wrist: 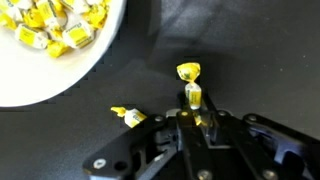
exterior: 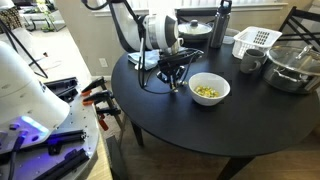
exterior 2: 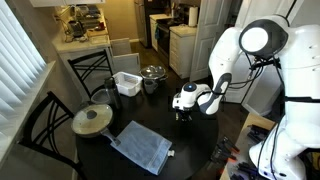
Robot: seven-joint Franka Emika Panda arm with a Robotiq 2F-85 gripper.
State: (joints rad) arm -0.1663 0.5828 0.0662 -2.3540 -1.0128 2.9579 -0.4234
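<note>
I will lift the candy and release it over the white bowl, which is to my gripper's left in the wrist view.
In the wrist view my gripper [wrist: 196, 112] is shut on a yellow wrapped candy [wrist: 190, 92], whose twisted end sticks out past the fingertips onto the black table [wrist: 250, 50]. A second yellow candy [wrist: 128, 117] lies loose on the table just left of the fingers. A white bowl [wrist: 40, 85] holding several yellow candies fills the upper left. In an exterior view the gripper [exterior: 175, 80] points down at the round black table just left of the bowl [exterior: 209, 89]. From the other side the gripper [exterior 2: 184, 112] is low over the table.
A white dish rack [exterior: 255, 40], a metal pot [exterior: 290, 68], a cup [exterior: 248, 62], a lidded pan [exterior: 193, 28] and a dark bottle [exterior: 223, 22] stand at the table's far side. A blue cloth [exterior 2: 140, 147] lies on the table. Chairs [exterior 2: 90, 70] surround it.
</note>
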